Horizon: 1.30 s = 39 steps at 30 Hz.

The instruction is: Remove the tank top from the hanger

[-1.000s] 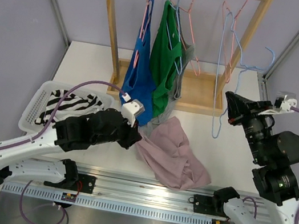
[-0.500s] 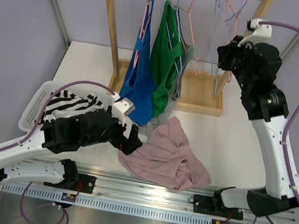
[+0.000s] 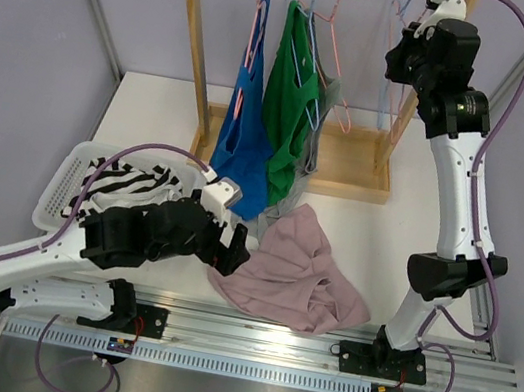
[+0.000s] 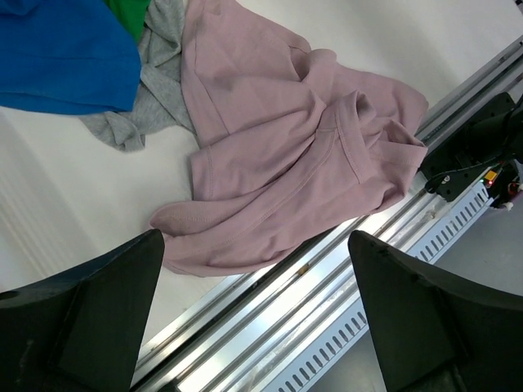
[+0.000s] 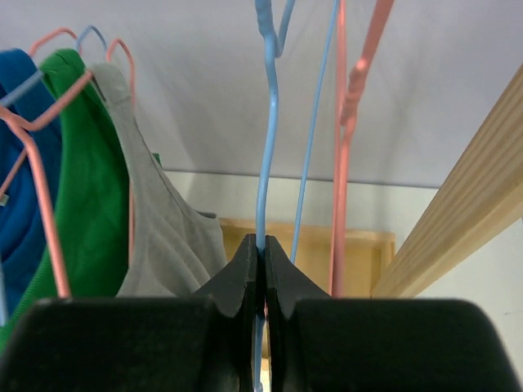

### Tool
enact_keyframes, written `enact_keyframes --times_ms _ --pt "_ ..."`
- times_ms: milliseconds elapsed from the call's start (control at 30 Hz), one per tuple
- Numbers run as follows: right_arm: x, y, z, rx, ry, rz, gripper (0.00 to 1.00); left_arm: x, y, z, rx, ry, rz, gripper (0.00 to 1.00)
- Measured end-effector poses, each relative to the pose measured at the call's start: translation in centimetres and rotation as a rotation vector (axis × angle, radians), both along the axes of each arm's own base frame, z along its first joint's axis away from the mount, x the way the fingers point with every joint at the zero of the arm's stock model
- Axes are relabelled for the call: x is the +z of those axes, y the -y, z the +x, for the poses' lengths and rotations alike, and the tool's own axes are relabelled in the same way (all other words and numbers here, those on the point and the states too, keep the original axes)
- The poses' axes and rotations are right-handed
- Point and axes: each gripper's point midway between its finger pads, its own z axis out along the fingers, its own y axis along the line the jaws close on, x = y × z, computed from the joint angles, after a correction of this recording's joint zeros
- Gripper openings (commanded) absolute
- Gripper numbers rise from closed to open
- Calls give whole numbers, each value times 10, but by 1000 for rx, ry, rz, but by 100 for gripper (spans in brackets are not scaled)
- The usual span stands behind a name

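My left gripper lowers across the tank top onto its ribbed middle fold next, since that fold lies below the gripper's fingers and to their right in the top view.
The pink tank top (image 3: 294,273) lies crumpled on the table by the front rail, free of any hanger; the left wrist view has the tank top (image 4: 286,163) just beyond the fingers. My left gripper (image 3: 231,254) hovers at its left edge, open and empty (image 4: 255,249). High at the rack's right end, my right gripper (image 3: 411,60) is shut on the wire of a bare blue hanger (image 5: 263,163), the jaws pinching it (image 5: 262,253). That blue hanger (image 3: 396,17) hangs by the wooden bar.
The wooden rack (image 3: 193,42) holds blue (image 3: 243,142), green (image 3: 289,99) and grey (image 3: 322,115) tank tops on hangers, plus a bare pink hanger (image 5: 347,122). A white basket (image 3: 60,191) at left holds a striped garment (image 3: 127,182). The metal rail (image 4: 343,286) runs along the front edge.
My left gripper opened and released the pink tank top, which settled on the table. The right arm swung the blue hanger across at the same height from the right side to the rack bar.
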Motion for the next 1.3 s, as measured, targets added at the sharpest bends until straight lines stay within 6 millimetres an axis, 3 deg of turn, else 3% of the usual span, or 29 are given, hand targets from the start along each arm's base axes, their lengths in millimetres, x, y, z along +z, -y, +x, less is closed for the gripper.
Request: enact_keyframes --times_ms 100,200,233,267,367,467,600,667,800,867,900,967,1067,1167,1233,1300 --pt "-14 5 0 -6 -48 -10 43 -6 10 3 -1 1 33 99" --pt "-12 8 -2 -3 -46 -8 60 -16 23 3 -14 -3 66 99" --pt "-11 7 -5 6 -46 -5 72 -20 29 5 -14 -4 75 99" --pt "-9 6 -9 14 -45 0 98 -25 35 7 -16 -7 87 99" --pt "1 5 -34 54 -36 13 100 -44 60 16 -19 -17 113 99" --pt "16 8 -72 87 -7 28 100 -75 87 24 -31 -43 154 99" --pt "31 21 -146 119 64 49 100 -135 120 28 -55 -104 249 99" --pt "33 30 -190 133 109 65 100 -170 129 27 -64 -136 318 99" --pt "29 42 -254 152 195 92 100 -213 140 21 -69 -174 404 96" --pt "28 46 -279 166 230 103 99 -214 148 21 -63 -168 397 77" --pt "27 47 -287 170 243 107 99 -213 153 20 -61 -169 383 29" --pt "26 49 -297 173 256 112 99 -216 160 17 -59 -167 373 0" --pt "23 50 -304 177 259 116 99 -213 165 12 -50 -143 368 0" --pt "24 51 -307 177 266 117 100 -208 152 8 -14 -122 412 0" --pt "25 51 -309 177 271 119 100 -193 134 8 25 -96 451 0" --pt "25 51 -310 178 273 121 99 -164 114 15 86 -48 461 0"
